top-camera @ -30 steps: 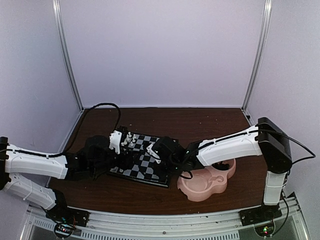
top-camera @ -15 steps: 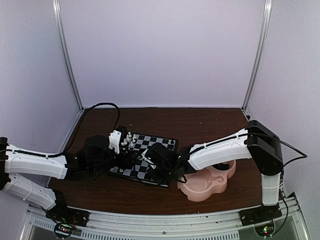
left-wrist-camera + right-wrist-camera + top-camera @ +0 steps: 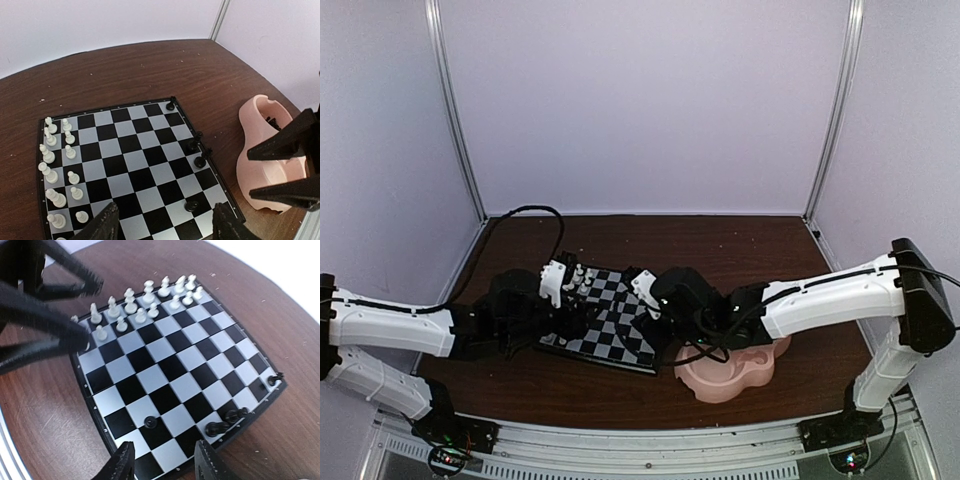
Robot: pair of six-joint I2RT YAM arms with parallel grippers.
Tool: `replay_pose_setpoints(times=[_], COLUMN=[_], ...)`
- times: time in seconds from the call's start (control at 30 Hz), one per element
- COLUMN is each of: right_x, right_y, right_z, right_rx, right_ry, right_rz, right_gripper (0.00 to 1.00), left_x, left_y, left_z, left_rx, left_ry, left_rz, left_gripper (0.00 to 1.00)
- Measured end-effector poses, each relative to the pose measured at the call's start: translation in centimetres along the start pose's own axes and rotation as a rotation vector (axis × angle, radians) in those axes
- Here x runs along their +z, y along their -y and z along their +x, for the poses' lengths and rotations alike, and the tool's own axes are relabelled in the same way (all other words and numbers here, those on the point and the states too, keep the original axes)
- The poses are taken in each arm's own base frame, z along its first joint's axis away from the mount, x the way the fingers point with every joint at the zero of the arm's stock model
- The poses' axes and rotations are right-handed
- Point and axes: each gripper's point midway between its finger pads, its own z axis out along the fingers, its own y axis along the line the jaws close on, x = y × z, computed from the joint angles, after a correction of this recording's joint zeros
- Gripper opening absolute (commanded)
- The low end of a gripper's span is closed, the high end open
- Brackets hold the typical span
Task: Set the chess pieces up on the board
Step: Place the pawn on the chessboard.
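Empty squares surround the lone black pawn's head [image 3: 192, 205], so next I need to move my left gripper to the right in the top view and down onto it.
The board [image 3: 612, 330] lies between my two arms. White chess pieces [image 3: 141, 305] fill the two rows on its left side, where the left wrist view also shows white pieces [image 3: 56, 170]. A black pawn [image 3: 150, 421] stands alone on a square near the right side. Two black pieces [image 3: 196, 152] stand together at that right edge, and one black piece [image 3: 171, 105] stands in the far corner. My left gripper [image 3: 162, 227] hovers open over the near-left part of the board. My right gripper [image 3: 165, 465] is open above the board's right edge, empty.
A pink double-bowl dish [image 3: 732, 368] sits right of the board, and small dark pieces show inside the dish [image 3: 260, 165] in the left wrist view. Brown table top [image 3: 720, 245] runs behind the board. White walls and metal posts close in the back and sides.
My right gripper reached to the board's near-right part, opened, then pulled back up and to the right. The left arm has stayed still.
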Motion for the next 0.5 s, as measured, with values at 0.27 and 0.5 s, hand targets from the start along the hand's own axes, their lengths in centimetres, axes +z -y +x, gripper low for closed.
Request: replay_pose_setpoints(times=[0.27,0.5], right_x=[-3.1,-6.3], right_y=[4.2,8.1], right_z=[-1.0,-1.6], right_rx=[0.056,0.117], right_ry=[0.104,0.195], right_rz=[0.185,0.352], right_gripper=[0.42,0.47], left_x=[1.2,3.3], left_y=[3.0,5.0], left_z=[0.3,2.3], left_rx=[0.072,0.143], left_ry=[-0.079,-0.188], left_rz=[0.101,0.133], left_gripper=[0.64,0.64])
